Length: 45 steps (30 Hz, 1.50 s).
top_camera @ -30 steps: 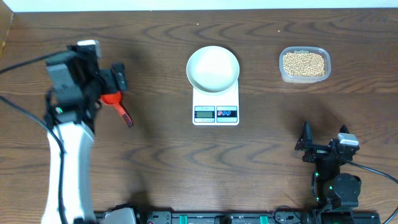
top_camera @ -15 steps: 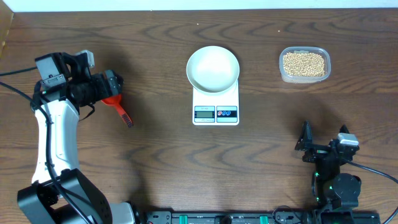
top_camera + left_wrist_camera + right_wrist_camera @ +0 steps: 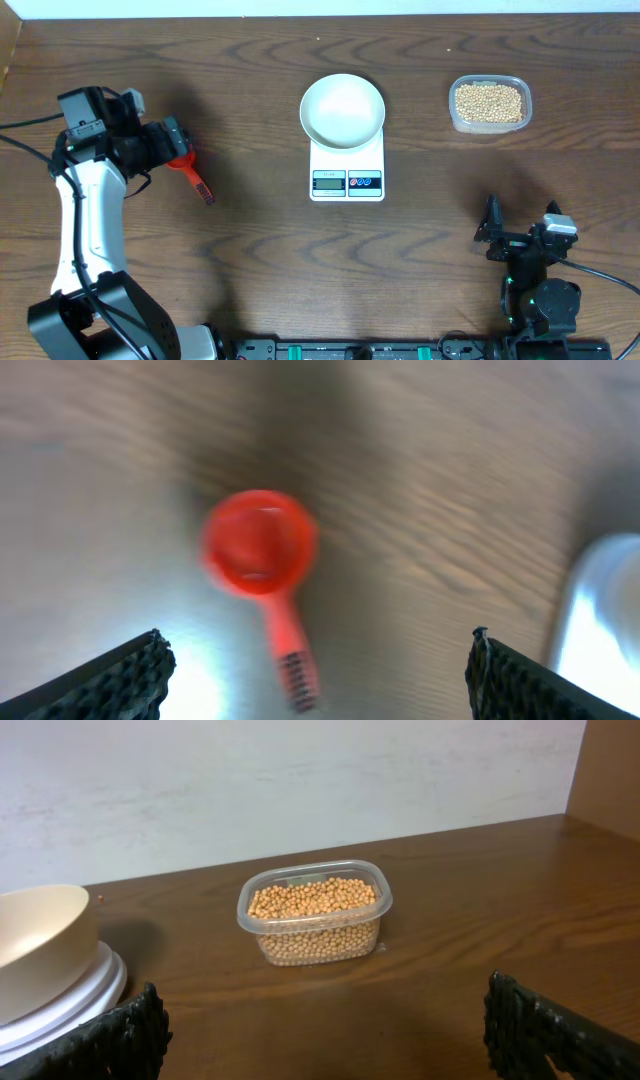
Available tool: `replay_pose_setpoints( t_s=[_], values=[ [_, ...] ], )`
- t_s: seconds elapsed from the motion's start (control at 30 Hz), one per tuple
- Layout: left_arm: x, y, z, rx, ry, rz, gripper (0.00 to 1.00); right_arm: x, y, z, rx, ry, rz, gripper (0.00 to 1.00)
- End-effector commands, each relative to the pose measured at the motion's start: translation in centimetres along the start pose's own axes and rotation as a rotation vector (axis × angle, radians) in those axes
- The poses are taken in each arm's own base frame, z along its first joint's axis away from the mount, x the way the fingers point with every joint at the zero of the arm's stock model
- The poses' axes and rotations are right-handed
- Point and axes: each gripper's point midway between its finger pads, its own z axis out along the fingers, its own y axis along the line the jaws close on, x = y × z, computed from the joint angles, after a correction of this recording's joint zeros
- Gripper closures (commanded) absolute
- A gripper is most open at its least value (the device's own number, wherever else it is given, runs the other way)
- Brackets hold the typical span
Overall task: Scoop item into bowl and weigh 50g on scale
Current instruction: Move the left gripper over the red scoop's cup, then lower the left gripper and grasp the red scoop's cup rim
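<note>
I should next lower my left gripper onto the scoop's rim (image 3: 174, 163) on the side away from the scale (image 3: 347, 182), because the red cup is well below its open fingers.
The pale-tan beans (image 3: 489, 101) fill a clear plastic tub at the back right, also seen in the right wrist view (image 3: 314, 900). The white bowl (image 3: 342, 108) stands on the white scale (image 3: 347, 182); both show at the left of the right wrist view, the bowl (image 3: 35, 935) on the scale (image 3: 62, 1002). A red scoop (image 3: 184, 164) lies on the table at the left. My left gripper (image 3: 176, 142) is open and empty well above it; in the blurred left wrist view the scoop (image 3: 260, 543) shows between the left gripper's fingers (image 3: 316, 638). My right gripper (image 3: 497, 235) is open and empty near the front right, also shown in the right wrist view (image 3: 322, 1020).
The clear tub (image 3: 248, 912) stands apart from the scale, to its right. A blurred white shape (image 3: 600, 610) shows at the right edge of the left wrist view. A pale wall (image 3: 300, 780) runs behind the table's far edge.
My left arm has swung and drawn back to the left, its gripper now slightly further left over the red scoop. The scoop and the right arm have not moved.
</note>
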Motion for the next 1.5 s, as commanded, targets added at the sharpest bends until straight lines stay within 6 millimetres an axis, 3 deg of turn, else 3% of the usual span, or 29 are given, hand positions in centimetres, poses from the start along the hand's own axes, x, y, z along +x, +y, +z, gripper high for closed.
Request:
replay_pose_setpoints(
  t_s=[0.0,0.17,0.43,0.63,0.87,1.17,1.47],
  values=[
    [-2.4,3.5,-1.7,-0.227,-0.065,-0.06,0.04,0.1,-0.2,0.0,0.012,0.003,-0.006,0.01],
    [-2.5,4.4,-1.2,-0.272,-0.03,-0.065,0.04,0.1,-0.2,0.0,0.012,0.002,-0.006,0.01],
    [0.1,5.4,3.6,-0.258,0.13,-0.018,0.05,0.1,-0.2,0.0,0.013,0.002,-0.006,0.01],
    [0.4,6.0,5.5,-0.259,0.148,-0.025,0.33,0.1,-0.2,0.0,0.012,0.003,-0.006,0.01],
    [0.0,6.3,6.8,-0.26,0.128,-0.06,0.42,0.1,-0.2,0.0,0.012,0.003,-0.006,0.01],
    [1.1,5.6,10.3,-0.249,0.173,-0.034,0.43,0.1,-0.2,0.0,0.013,0.003,-0.006,0.01],
    [0.5,5.5,10.8,-0.245,0.146,-0.029,0.47,0.1,-0.3,0.0,0.013,0.003,-0.006,0.01]
  ],
)
